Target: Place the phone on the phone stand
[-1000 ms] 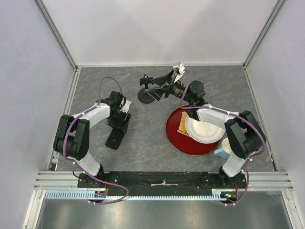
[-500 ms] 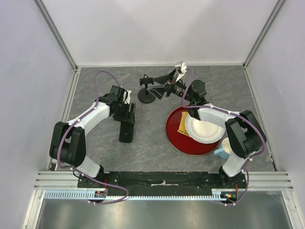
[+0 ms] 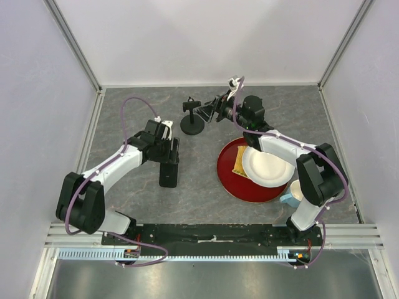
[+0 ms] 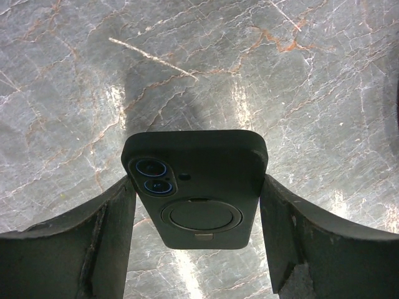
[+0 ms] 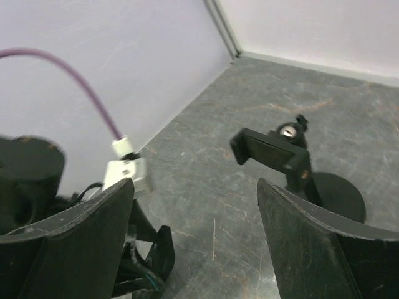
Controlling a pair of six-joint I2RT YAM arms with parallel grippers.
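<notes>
The phone's free lens end (image 3: 174, 142) is to the left of my right gripper in the top view. My right gripper should next swing back toward my left gripper, tilting down, onto that end.
The phone (image 3: 169, 175) is black and hangs in my left gripper (image 3: 168, 159), left of the table's middle. In the left wrist view the phone (image 4: 194, 168) shows its back with two camera lenses and a round ring. My left gripper (image 4: 196, 205) is shut on its two long sides and holds it above the marble top. The phone stand (image 3: 192, 122) stands on its round base at the back centre, clamp head on top. My right gripper (image 3: 207, 112) is open and empty just right of it. In the right wrist view the stand (image 5: 282, 152) sits beyond my open gripper (image 5: 196, 205).
A red plate (image 3: 237, 187) at the right holds a white plate (image 3: 269, 168) and a yellow cloth (image 3: 240, 163). A light blue cup (image 3: 290, 198) stands by the right arm's base. Walls close in the table on three sides.
My left arm has carried the phone to the right and toward the middle, turning it lengthwise. My right gripper has drawn back slightly from the stand toward the back wall.
</notes>
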